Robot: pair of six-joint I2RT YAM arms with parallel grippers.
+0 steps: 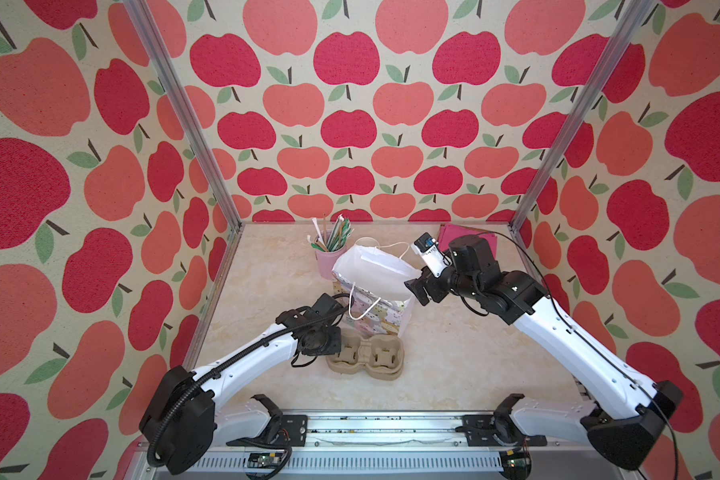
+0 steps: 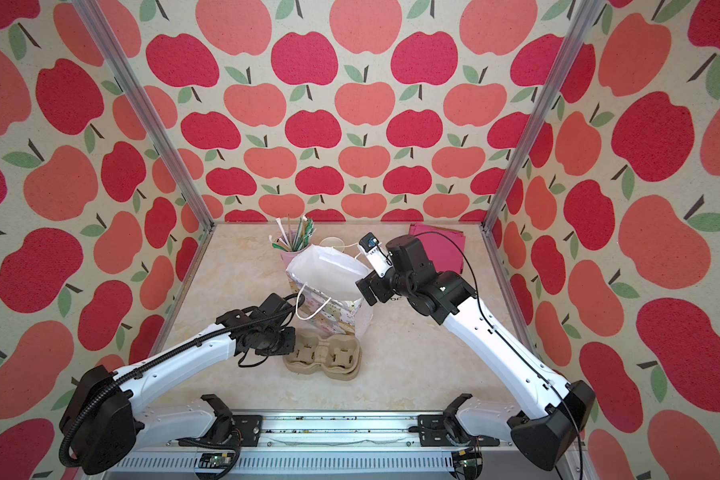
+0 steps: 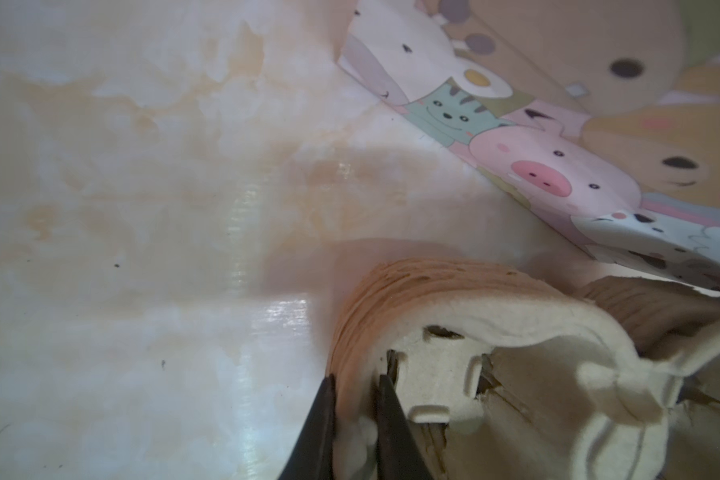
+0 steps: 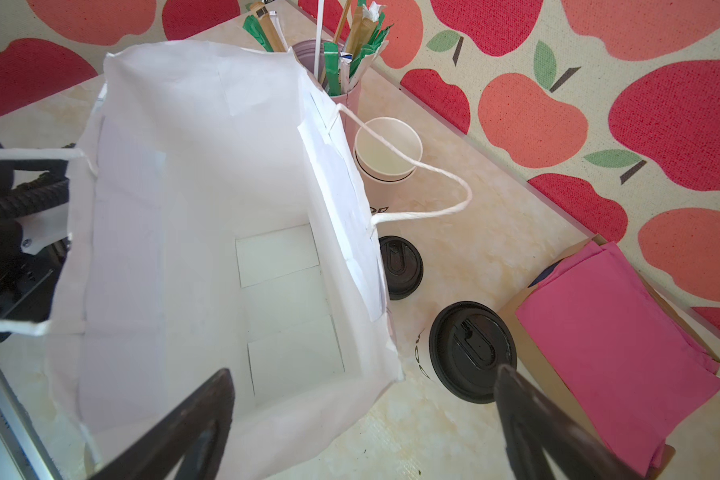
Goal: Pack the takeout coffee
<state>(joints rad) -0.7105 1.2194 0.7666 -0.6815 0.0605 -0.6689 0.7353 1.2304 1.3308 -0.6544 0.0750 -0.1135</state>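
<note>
The bare tabletop is across the stack of carriers from my left gripper. My left gripper will next slide the carriers sideways toward it, then let go of the carriers' rim.
The takeout coffee (image 4: 470, 351), a white cup with black lettering and a black lid on it, stands on the table between the gift bag (image 4: 204, 208) and the pink napkins; it shows only in the right wrist view. My right gripper (image 4: 364, 372) hangs open above the bag's near corner, beside that cup (image 1: 416, 291). The bag (image 1: 371, 266) stands open with nothing inside. My left gripper (image 3: 356, 399) is shut on the rim of the top pulp cup carrier (image 3: 495, 361), in front of the bag (image 1: 333, 345).
The stack of cup carriers (image 1: 366, 357) lies in front of the bag. Behind the bag are a pink cup of straws (image 4: 341, 62), open white cups (image 4: 387, 145) and a loose black lid (image 4: 400, 266). Pink napkins (image 4: 612, 332) lie at the back right corner.
</note>
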